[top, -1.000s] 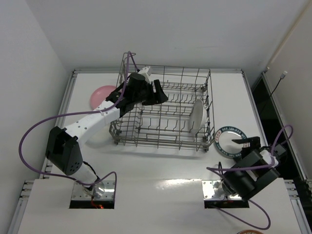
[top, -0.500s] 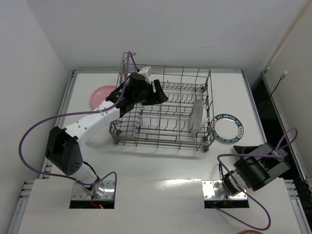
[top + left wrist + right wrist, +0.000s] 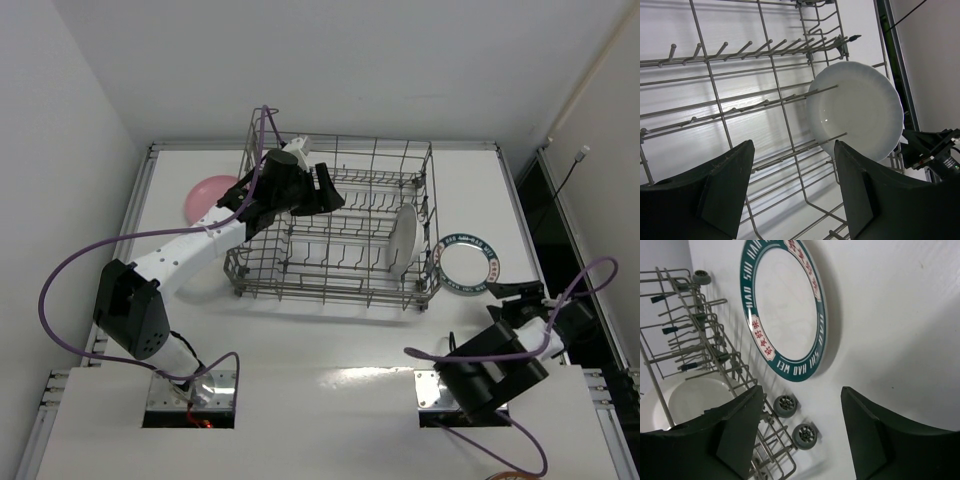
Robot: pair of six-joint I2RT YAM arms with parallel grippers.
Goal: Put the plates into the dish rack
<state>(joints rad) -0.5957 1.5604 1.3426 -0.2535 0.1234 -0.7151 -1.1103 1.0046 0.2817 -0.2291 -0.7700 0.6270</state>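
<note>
My right gripper needs to move down toward the table and away from my base next, onto the near rim of the teal-rimmed plate (image 3: 467, 267).
The grey wire dish rack (image 3: 330, 290) stands mid-table. One white plate (image 3: 403, 238) stands upright in its right end and also shows in the left wrist view (image 3: 860, 110) and the right wrist view (image 3: 690, 400). The teal-rimmed plate (image 3: 467, 267) lies flat on the table just right of the rack (image 3: 700, 340); the right wrist view looks down on it (image 3: 785, 305). The pink plate (image 3: 205, 193) lies at the far left. My left gripper (image 3: 325, 190) is open and empty over the rack's left part (image 3: 792, 190). My right gripper (image 3: 515, 292) is open and empty, just near of the teal-rimmed plate (image 3: 800, 435). I cannot make out the second white plate.
Two small grey rack wheels (image 3: 787, 405) sit at the rack's near right corner, close to my right gripper. The table's right edge (image 3: 525, 230) runs close to the teal-rimmed plate. Purple cables loop from both arms.
My right arm swung back from the teal-rimmed plate, then came forward again; its gripper now sits just near of the plate. The teal-rimmed plate has slid a little toward the far side and the rack; the left arm, the rack and the other plates have not moved.
</note>
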